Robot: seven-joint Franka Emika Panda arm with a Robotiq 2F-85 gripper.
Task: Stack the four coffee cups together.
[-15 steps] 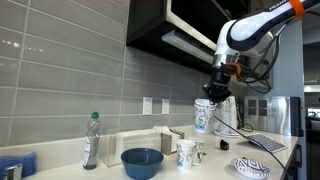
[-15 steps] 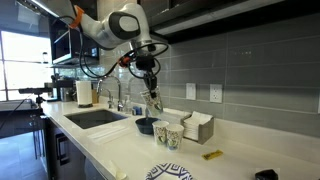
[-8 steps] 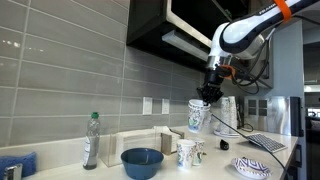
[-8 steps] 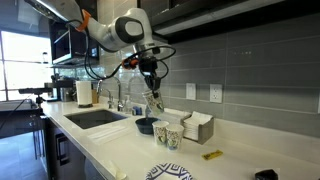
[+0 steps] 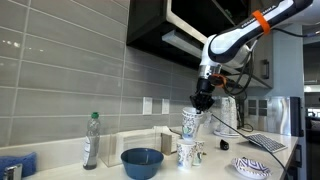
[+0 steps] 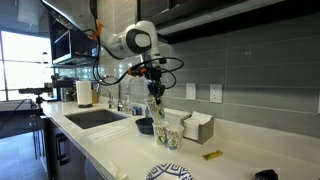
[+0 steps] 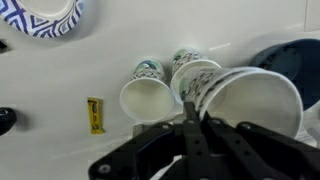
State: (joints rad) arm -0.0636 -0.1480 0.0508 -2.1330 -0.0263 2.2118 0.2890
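Note:
The held cup [image 5: 190, 122] is above the open cup by the blue bowl. My gripper needs to shift slightly toward the blue bowl, then go down over the open cup's opening.
My gripper [image 5: 203, 101] [image 6: 155, 91] [image 7: 190, 118] is shut on the rim of a white patterned coffee cup [image 5: 190, 122] [image 6: 157, 108] [image 7: 250, 100]. That cup hangs tilted in the air, just above the coffee cups standing on the counter. In the wrist view two standing cups show, mouths up: one [image 7: 147, 96] to the left and one [image 7: 192, 72] close beside the held cup. They stand side by side in both exterior views [image 5: 186, 152] [image 6: 167, 134]. The held cup has another nested inside it.
A wide blue bowl [image 5: 142, 162] [image 6: 146, 125] [image 7: 291, 58] stands next to the cups. A patterned blue-white dish [image 5: 252, 167] [image 6: 170, 172] [image 7: 40, 18] lies nearer the counter edge. A plastic bottle [image 5: 91, 140], a small yellow object [image 7: 94, 115] and a sink [image 6: 95, 117] are also here.
The arm has carried the held cup sideways and slightly down, from off to one side to right above the standing cups. The jaws stayed shut.

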